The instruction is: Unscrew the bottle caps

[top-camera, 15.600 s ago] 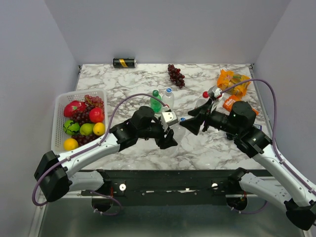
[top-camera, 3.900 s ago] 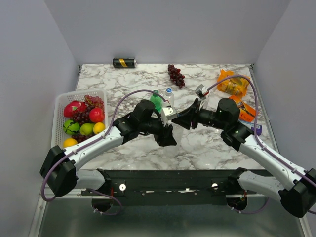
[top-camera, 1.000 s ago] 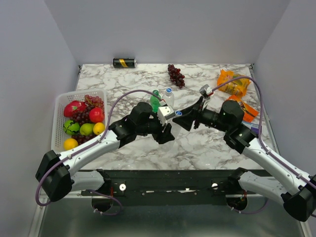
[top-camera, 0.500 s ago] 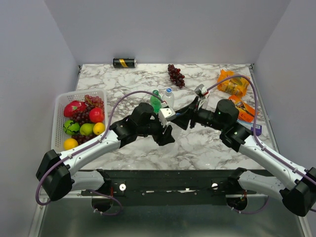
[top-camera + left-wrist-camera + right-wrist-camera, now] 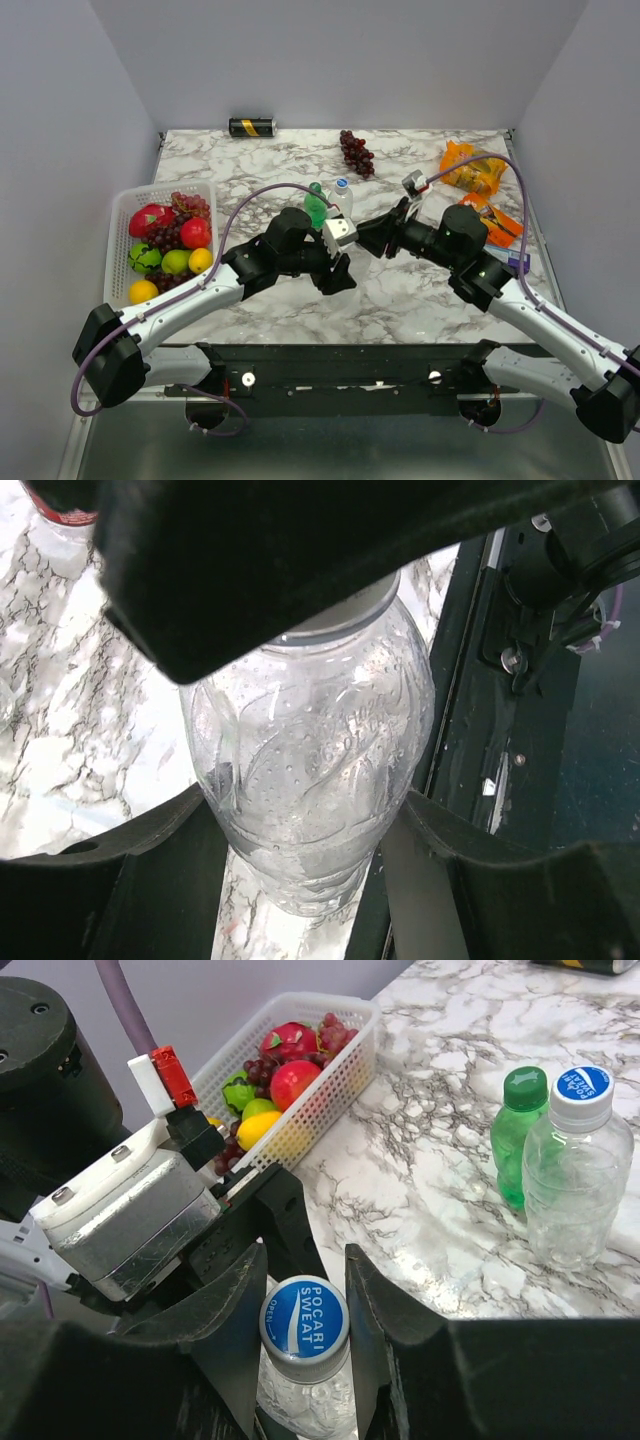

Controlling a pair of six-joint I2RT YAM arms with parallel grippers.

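Note:
I will next move the cap across and down with my right gripper to release it, as bare marble [image 5: 238, 234] [image 5: 328, 1195] beside the basket is below and to its left in the top view.
My left gripper [image 5: 310, 852] is shut on the body of a clear bottle [image 5: 310, 765], held just above the marble table near its front edge. My right gripper [image 5: 305, 1312] comes in from above, and both its fingers press the sides of that bottle's blue-topped cap [image 5: 304, 1317]. In the top view the two grippers meet mid-table, left [image 5: 338, 268] and right [image 5: 368, 238]. A green bottle [image 5: 316, 205] and a clear bottle with a blue cap [image 5: 341, 195] stand upright just behind them, both capped. A red-labelled bottle [image 5: 58, 515] shows only in part.
A white basket [image 5: 122, 212] of fruit sits at the left edge. Dark grapes [image 5: 356, 152] and a black-and-gold can [image 5: 251, 127] lie at the back. Orange snack bags [image 5: 470, 168] are at the back right. The black rail [image 5: 480, 730] marks the table's near edge.
The right gripper's jaws have closed from wide apart onto the held bottle's cap. The left arm and its bottle have stayed in place.

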